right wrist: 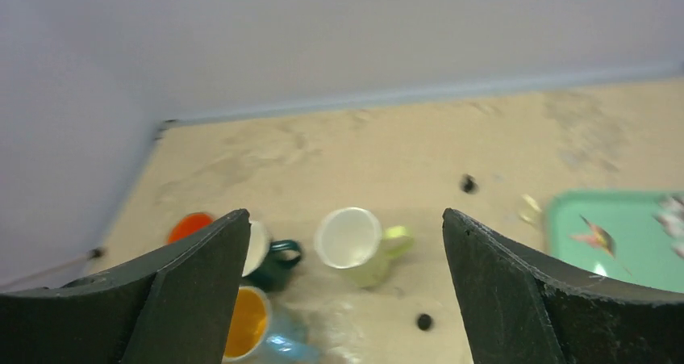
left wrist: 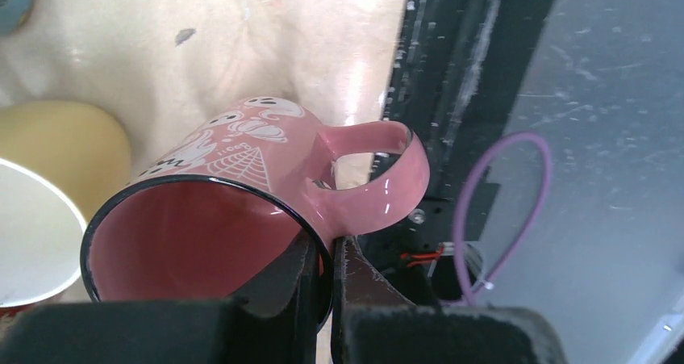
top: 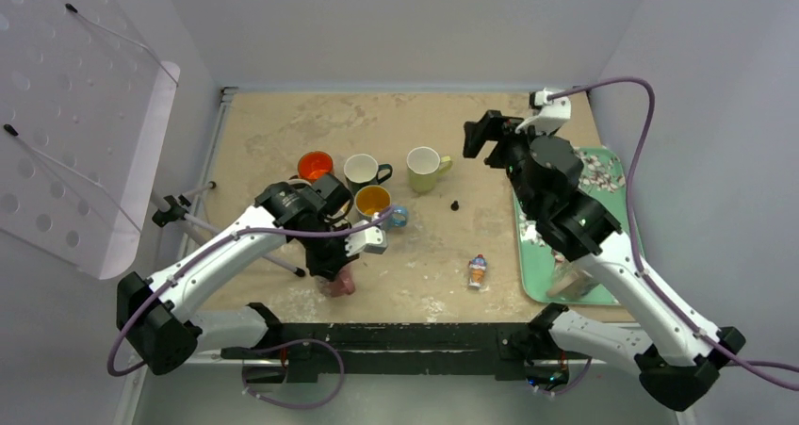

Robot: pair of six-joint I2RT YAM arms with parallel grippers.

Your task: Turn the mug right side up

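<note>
Next, my left gripper brings the pink mug point(top: 337, 282) down slightly outward onto the bare tabletop below near the tabletop's front edge. It then releases the mug, as the mug's opening faces up.
The pink mug point(left wrist: 242, 162) has white ghost and web prints and a black rim. It is tilted, with its opening toward the left wrist camera and its handle point(left wrist: 387, 178) to the right. My left gripper point(left wrist: 327, 247) is shut on the mug's rim beside the handle, one finger inside and one outside. From above, the mug point(top: 337, 282) shows only partly under the left gripper point(top: 330, 263), near the table's front edge. My right gripper point(top: 476, 138) hangs open and holds nothing, high over the back right of the table. It is far from the mug.
Four upright mugs stand in the middle: an orange one point(top: 315, 166), a dark green one with a white inside point(top: 362, 171), a yellow-green one point(top: 426, 169) and a blue one with an orange inside point(top: 375, 202). A small figure point(top: 478, 270) and a green tray point(top: 539, 284) lie at the right.
</note>
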